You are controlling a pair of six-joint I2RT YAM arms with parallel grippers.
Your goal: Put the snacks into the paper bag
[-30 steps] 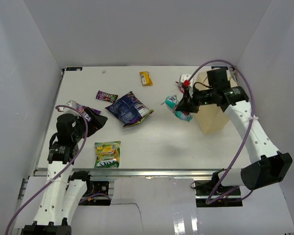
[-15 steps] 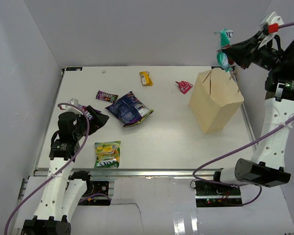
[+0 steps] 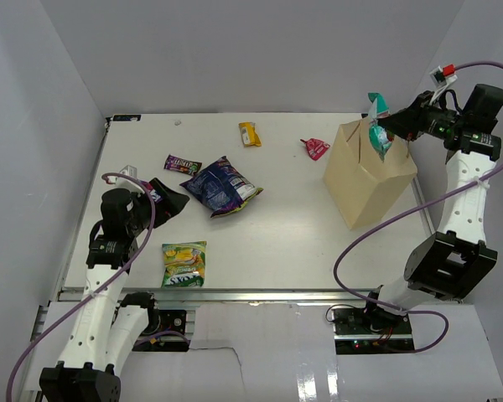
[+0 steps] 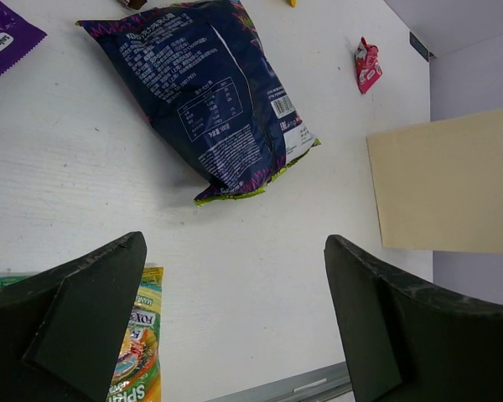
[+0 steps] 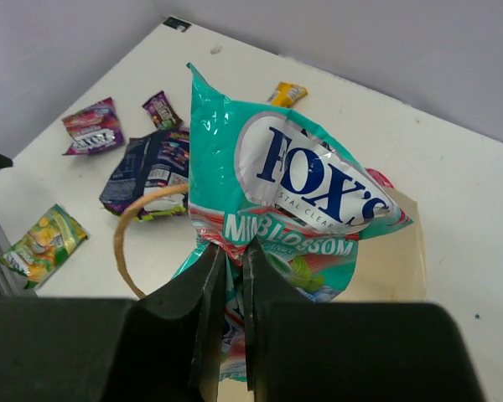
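Observation:
The dark blue-purple bag's near edge (image 3: 202, 201) (image 4: 158, 121) faces my left gripper's open fingers. The gripper should next lower toward the right in the top view, onto that edge.
My right gripper (image 3: 391, 128) is shut on the teal-white bag (image 3: 377, 127) and holds it in the air over the top of the tan paper bag (image 3: 366, 180). In the right wrist view the teal-white bag (image 5: 298, 197) is pinched between my fingers (image 5: 203, 285), beside a loop handle (image 5: 126, 226). My left gripper (image 3: 169, 203) is open and empty at the table's left. The dark blue-purple bag (image 3: 220, 186), the green-yellow bag (image 3: 184, 263), the small brown packet (image 3: 182, 164), the yellow wrapper (image 3: 250, 134) and the pink-red wrapper (image 3: 316, 148) lie on the table.
White walls enclose the table on three sides. A metal rail (image 3: 235, 294) runs along the near edge. A purple packet (image 4: 4, 38) lies at the left wrist view's top left corner.
My right gripper held the teal-white bag in the air beside the paper bag, swung it high to the right, then came down to just above the bag's top. The left arm barely moved.

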